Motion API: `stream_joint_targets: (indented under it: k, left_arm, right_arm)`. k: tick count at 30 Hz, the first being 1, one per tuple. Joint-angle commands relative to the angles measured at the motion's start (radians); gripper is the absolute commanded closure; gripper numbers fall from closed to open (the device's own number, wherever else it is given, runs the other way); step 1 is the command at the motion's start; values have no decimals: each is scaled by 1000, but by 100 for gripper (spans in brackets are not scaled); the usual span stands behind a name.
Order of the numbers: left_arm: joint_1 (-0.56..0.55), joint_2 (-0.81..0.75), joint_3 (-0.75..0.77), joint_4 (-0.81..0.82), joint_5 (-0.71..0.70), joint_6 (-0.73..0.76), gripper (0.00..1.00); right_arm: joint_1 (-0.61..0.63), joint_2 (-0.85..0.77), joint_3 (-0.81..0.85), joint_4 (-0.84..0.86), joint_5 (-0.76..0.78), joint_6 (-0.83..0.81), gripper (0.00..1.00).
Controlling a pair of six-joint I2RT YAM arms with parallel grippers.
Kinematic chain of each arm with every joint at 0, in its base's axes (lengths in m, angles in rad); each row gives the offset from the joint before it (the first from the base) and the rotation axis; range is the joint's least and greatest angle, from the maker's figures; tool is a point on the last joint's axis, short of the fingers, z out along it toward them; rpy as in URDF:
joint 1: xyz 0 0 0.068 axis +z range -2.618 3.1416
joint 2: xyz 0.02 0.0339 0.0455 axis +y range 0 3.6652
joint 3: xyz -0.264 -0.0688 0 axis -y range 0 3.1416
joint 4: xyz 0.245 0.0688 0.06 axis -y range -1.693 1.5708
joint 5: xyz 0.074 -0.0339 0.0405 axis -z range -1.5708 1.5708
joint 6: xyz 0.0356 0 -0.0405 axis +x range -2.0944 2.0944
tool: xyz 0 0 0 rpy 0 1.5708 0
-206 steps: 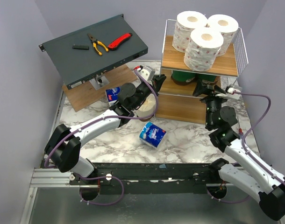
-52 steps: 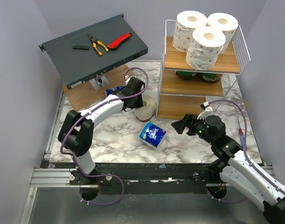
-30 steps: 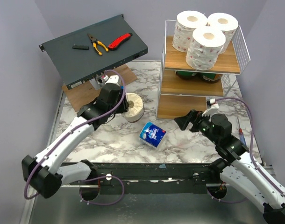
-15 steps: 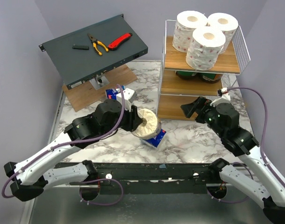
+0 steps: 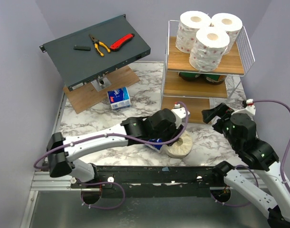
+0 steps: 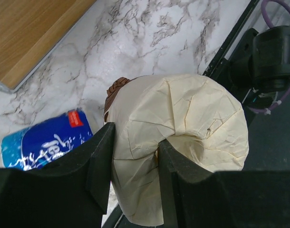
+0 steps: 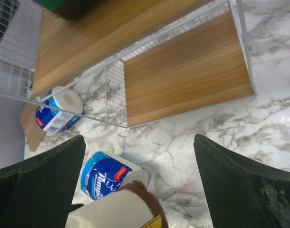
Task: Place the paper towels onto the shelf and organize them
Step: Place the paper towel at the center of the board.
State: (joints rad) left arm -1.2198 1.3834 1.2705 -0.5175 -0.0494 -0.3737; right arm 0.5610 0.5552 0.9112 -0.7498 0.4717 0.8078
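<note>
The roll goes over, down and free onto bare marble next, below my left gripper and to its right in the top view, clear of the pack beside the roll.
My left gripper is shut on the plain cream roll, low by the table's front edge. In the left wrist view its fingers pinch the cream roll's wall. A blue-and-white pack lies right beside it. A second blue-and-white pack lies near the flat board. The shelf carries three white rolls on top and green-wrapped rolls on the middle tier. My right gripper hangs open before the shelf's bottom board, above the nearer pack and the cream roll.
A slanted dark grey box at the back left bears pliers, a red knife and a small black piece. A flat wooden board lies under it. A black rail runs along the table's front edge.
My left arm has carried the cream roll from beside the shelf's left side forward and right, past the blue pack, to the front edge. My right gripper has drawn back to the right, still open.
</note>
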Motion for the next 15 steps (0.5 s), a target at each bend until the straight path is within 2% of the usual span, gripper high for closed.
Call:
stream_joint_targets:
  k: [1, 13, 15]
  left_arm:
    - [-14, 120, 108, 112, 48, 31, 100]
    - [-12, 320, 81, 185, -105, 20, 100]
    - [-12, 331, 74, 199, -109, 12, 96]
  right_arm:
    - [-2, 18, 14, -101, 10, 54, 0]
    - [-1, 68, -31, -124, -101, 60, 0]
    - [-1, 78, -34, -132, -99, 72, 0]
